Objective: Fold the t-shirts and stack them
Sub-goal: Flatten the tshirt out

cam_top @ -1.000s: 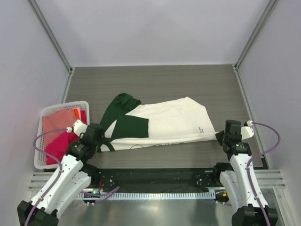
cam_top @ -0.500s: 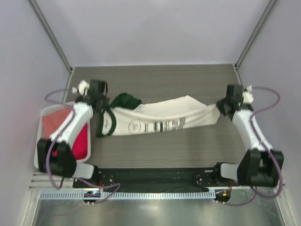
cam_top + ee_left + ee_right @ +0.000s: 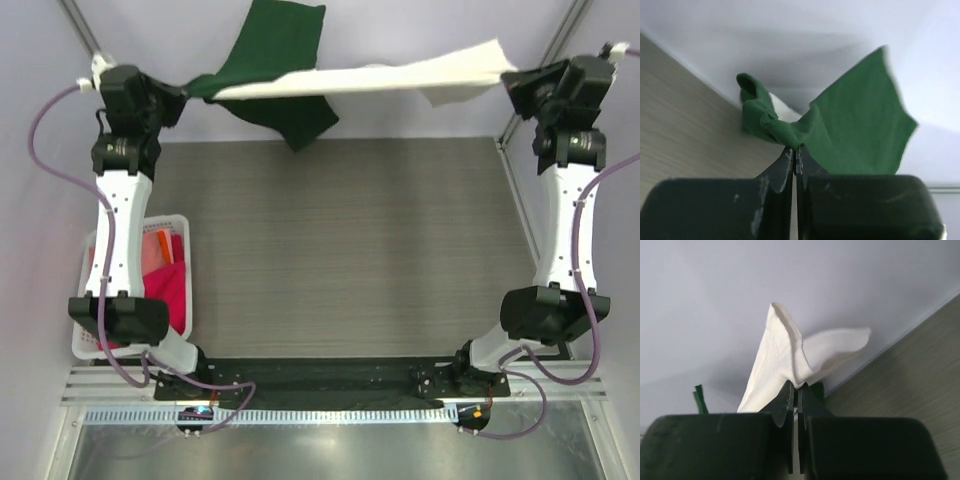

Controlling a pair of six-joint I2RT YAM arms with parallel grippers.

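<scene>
The robot's right gripper will next lower the cream end while drawing back and let go of it on the bare near part of the table, because that part is below the gripper and back from it.
A cream t-shirt (image 3: 380,78) with dark green sleeves (image 3: 285,45) hangs stretched in the air between both arms, high above the far end of the table. My left gripper (image 3: 178,92) is shut on its green end, seen in the left wrist view (image 3: 795,148) with green cloth (image 3: 850,130) fanning out. My right gripper (image 3: 510,80) is shut on the cream end, seen in the right wrist view (image 3: 795,385) with cream cloth (image 3: 785,355) bunched at the tips. Magenta (image 3: 168,295) and salmon-pink (image 3: 152,250) shirts lie in the basket.
A white lattice basket (image 3: 90,260) stands at the table's left edge. The grey wood-grain table (image 3: 340,250) lies below the raised shirt. Both arms stand nearly upright at the left and right sides, close to the enclosure's walls.
Both arms have lifted the shirt from the table up high toward the back and pulled it taut. Both grippers stayed shut on its ends.
</scene>
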